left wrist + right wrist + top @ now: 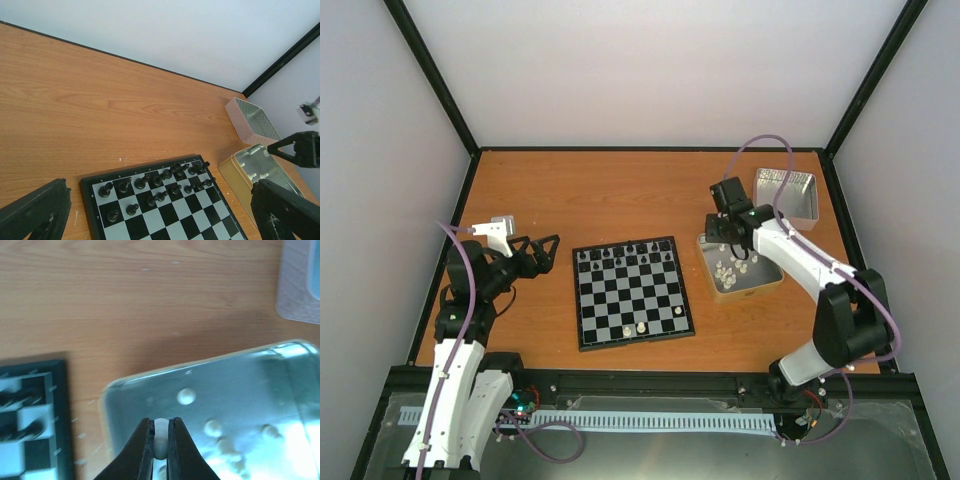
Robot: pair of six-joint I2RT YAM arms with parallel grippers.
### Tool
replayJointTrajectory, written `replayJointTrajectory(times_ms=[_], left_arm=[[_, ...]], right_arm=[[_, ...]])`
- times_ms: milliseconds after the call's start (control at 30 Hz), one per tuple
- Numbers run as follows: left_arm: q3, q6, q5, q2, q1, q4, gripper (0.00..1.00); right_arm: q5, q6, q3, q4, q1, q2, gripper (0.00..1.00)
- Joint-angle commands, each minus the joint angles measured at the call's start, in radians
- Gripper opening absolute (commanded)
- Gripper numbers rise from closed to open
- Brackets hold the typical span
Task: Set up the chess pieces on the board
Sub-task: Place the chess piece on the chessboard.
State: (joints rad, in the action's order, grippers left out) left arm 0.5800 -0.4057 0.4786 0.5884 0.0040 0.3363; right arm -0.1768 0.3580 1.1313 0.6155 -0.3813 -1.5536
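Observation:
The square there (664, 313), beside the board's white piece nearest the tin, is empty, so I will move my right gripper back over the board next and then down beside that piece.
The board (636, 296) lies mid-table, with black figures along its far two rows and three cream-white chess pieces (642, 326) near its front edge. More white pieces lie loose in the gold-sided tin (766, 278) to the right of the board. My right gripper (160, 426) hangs above that tin, shut on one white piece (160, 439) pinched between its fingertips. My left gripper (542, 246) hovers left of the board, wide open and holding nothing. In the left wrist view its fingers (35, 212) frame the board's far rows (165, 220).
A second, empty silver tin (787, 192) sits at the back right, close behind the right arm. The board's corner (30, 415) shows left of the tin in the right wrist view. Walls and black posts enclose the table.

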Motion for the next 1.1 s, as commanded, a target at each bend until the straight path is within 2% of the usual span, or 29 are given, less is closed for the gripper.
replayJointTrajectory(times_ms=[0, 267, 567, 767, 1067], left_arm=[[0.011, 0.004, 0.003, -0.01, -0.004, -0.016, 1.0], [0.009, 0.004, 0.01, -0.011, -0.003, -0.016, 1.0], [0.01, 0.004, 0.012, -0.012, -0.004, -0.016, 1.0], [0.009, 0.004, 0.011, -0.015, -0.004, -0.016, 1.0], [0.011, 0.005, 0.011, -0.013, -0.004, -0.016, 1.0]], right_arm=[[0.026, 0.055, -0.032, 0.083, -0.121, 0.085, 0.03], [0.079, 0.172, -0.064, 0.136, -0.389, 0.093, 0.04], [0.082, 0.223, -0.077, 0.154, -0.581, 0.015, 0.04], [0.068, 0.234, -0.088, 0.151, -0.634, -0.058, 0.04], [0.086, 0.228, -0.121, 0.121, -0.64, -0.087, 0.04]])
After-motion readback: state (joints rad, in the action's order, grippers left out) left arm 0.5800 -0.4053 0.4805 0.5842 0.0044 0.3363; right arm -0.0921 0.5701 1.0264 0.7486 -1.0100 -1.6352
